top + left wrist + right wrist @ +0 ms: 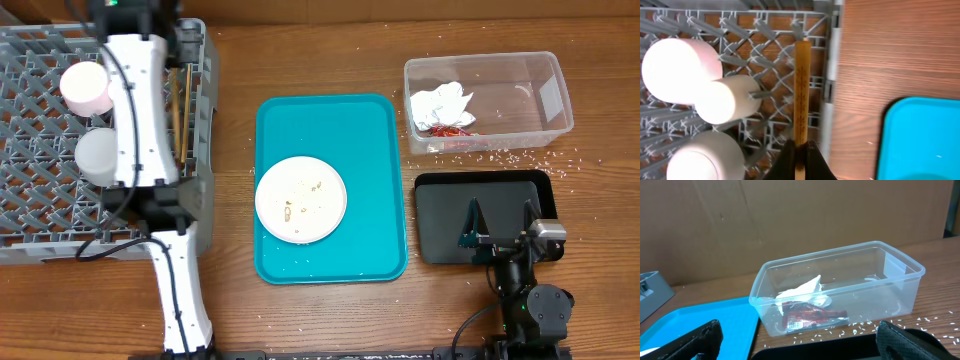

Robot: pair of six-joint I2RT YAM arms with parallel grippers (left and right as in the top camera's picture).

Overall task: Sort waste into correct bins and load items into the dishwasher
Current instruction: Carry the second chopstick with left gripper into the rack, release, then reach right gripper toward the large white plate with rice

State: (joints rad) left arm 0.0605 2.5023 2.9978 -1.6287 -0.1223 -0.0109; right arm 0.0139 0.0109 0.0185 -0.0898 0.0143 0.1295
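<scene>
The chopstick [183,110] will come down in my left gripper into the rack's free part between the small white cup [725,102] and the rack's side, then be released.
My left gripper [800,150] is shut on one wooden chopstick [802,90], holding it lengthwise over the right side of the grey dish rack [770,45], where the other already lies. In the overhead view the chopsticks [183,110] show beside the left arm. A pinkish-white bowl [677,70], a small white cup [725,102] and a white bowl [705,157] stand in the rack. The white plate [300,198], with crumbs on it, lies on the teal tray [330,262]. My right gripper [500,235] hangs open and empty over the black tray [445,230]. The clear tub [890,260] holds the napkin [802,292] and red wrapper [815,317].
Loose rice grains [500,155] lie on the wood between the clear tub and the black tray, and also show as rice grains [860,326] in the right wrist view. The rack's right wall stands close to the teal tray's left edge. The left arm stretches over the rack.
</scene>
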